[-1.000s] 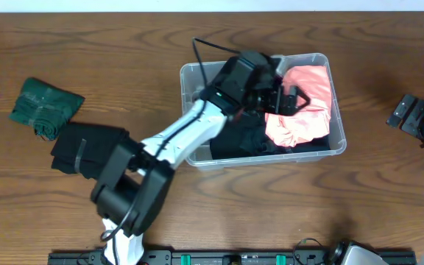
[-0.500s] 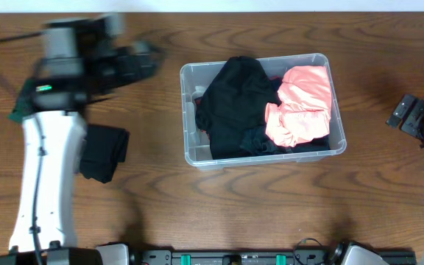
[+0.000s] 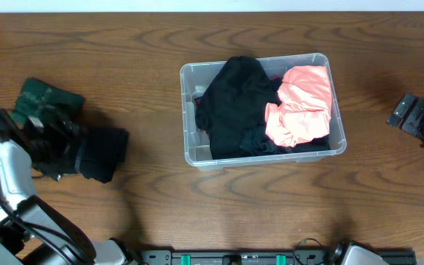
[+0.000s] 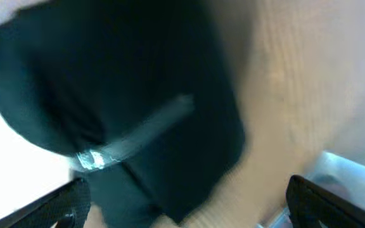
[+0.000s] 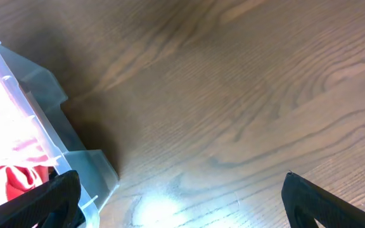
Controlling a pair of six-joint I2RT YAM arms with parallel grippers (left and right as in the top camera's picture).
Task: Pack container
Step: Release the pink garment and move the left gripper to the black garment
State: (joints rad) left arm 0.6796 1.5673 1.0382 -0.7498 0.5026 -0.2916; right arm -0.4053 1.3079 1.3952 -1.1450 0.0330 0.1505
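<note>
I should lower my left gripper with its fingers open onto the near edge of the folded black garment and close it there, because the garment is just below the gripper.
The clear plastic container (image 3: 190, 81) sits in the middle of the table, with a black garment (image 3: 234, 103) and a salmon-pink garment (image 3: 304, 103) inside. It also shows in the right wrist view (image 5: 43, 136). A folded black garment (image 3: 103, 153) and a folded dark green garment (image 3: 46, 103) lie at the left. My left gripper (image 3: 68, 151) is open, right beside the folded black garment, which fills the blurred left wrist view (image 4: 125, 95). My right gripper (image 3: 418, 121) is open and empty at the far right, over bare wood.
The table is dark wood. The green garment lies just behind the black one at the left edge. A black rail runs along the table's front edge (image 3: 234, 258).
My left arm has swung from the container out to the far left, then down to the folded black garment. The black garment it was over stays in the container. The right arm has not moved.
</note>
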